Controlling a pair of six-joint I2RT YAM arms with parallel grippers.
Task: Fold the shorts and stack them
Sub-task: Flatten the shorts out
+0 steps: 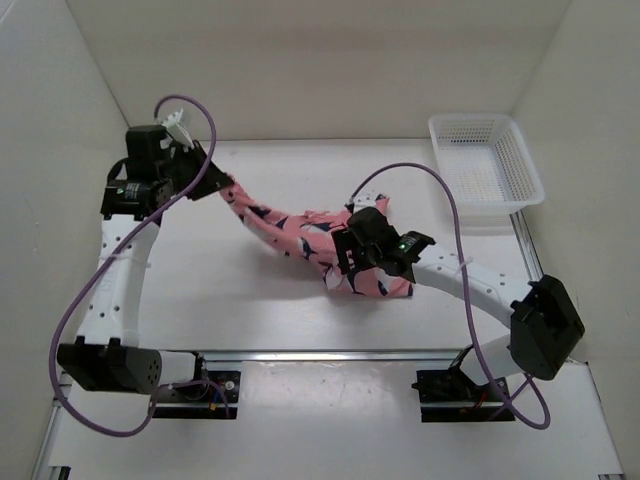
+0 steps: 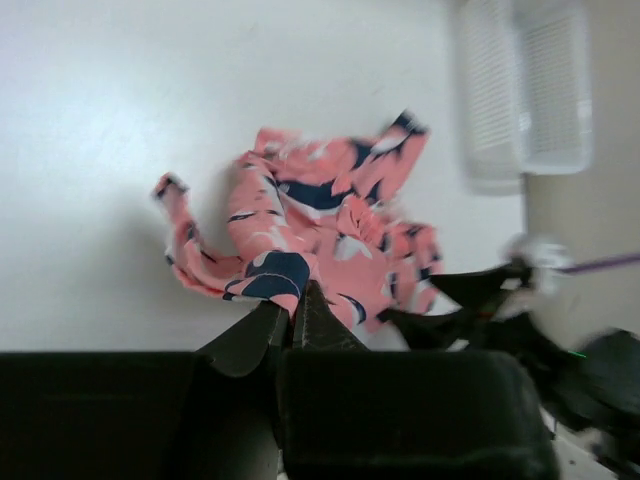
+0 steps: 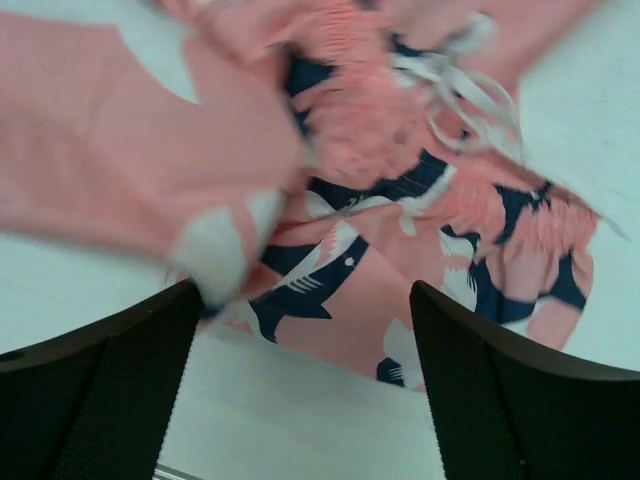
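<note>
Next, my left gripper should keep hold of the end of the shorts [image 1: 285,228] while my right gripper grips another part to stretch them out, as they hang in a twisted band.
The shorts [image 1: 285,228] are coral-pink with navy and white shapes, and stretch in a twisted band from back left to the table's centre. My left gripper [image 1: 212,185] holds their left end raised off the table. In the left wrist view its fingertips [image 2: 297,297] pinch a fold of the shorts [image 2: 320,215]. My right gripper [image 1: 342,262] hovers over the bunched right end. In the right wrist view it [image 3: 305,290] stands open, fingers [image 3: 110,370] wide apart, with the shorts [image 3: 400,200] lying on the table beyond them and a blurred flap hanging near the left finger.
A white mesh basket [image 1: 485,170] stands at the back right corner, also in the left wrist view as the basket [image 2: 520,90]. White walls close in the table on the left, back and right. The right arm [image 2: 500,310] shows dark beside the cloth.
</note>
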